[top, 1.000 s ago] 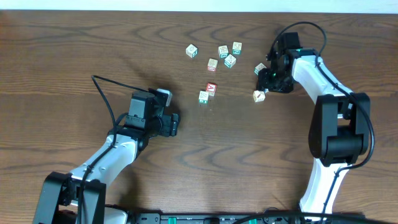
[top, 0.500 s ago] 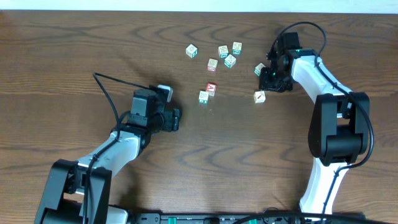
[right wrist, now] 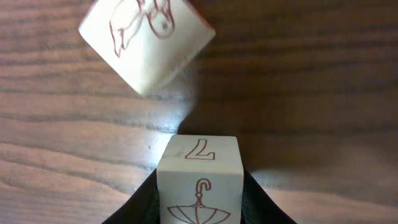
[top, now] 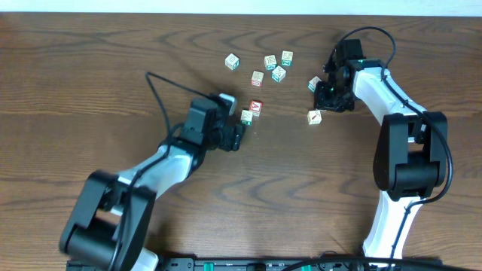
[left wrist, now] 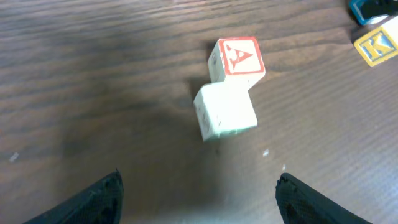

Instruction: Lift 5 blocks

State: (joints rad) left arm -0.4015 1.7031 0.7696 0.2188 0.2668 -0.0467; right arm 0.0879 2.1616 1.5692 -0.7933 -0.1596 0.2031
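The cream block is below and outward of my left gripper's open fingers, and it is nearer than the red block. My left gripper will go down and outward around it next.
Several small cream blocks lie scattered on the dark wood table. In the left wrist view a red "A" block touches a cream block, both just ahead of my left gripper, which is open and empty. In the overhead view that pair is the red block and its cream neighbour, right beside the left gripper. My right gripper is shut on a block printed with "7" and an umbrella. Another block with a brown drawing lies just beyond it.
A cluster of blocks sits at the back centre, with one more block to its left. A further block lies beside the right gripper, to its left. A yellow "K" block shows at the left wrist view's right edge.
My left arm has swung right across the table, up to the red "A" block pair, still open. My right gripper has closed on the umbrella block and stayed in place.
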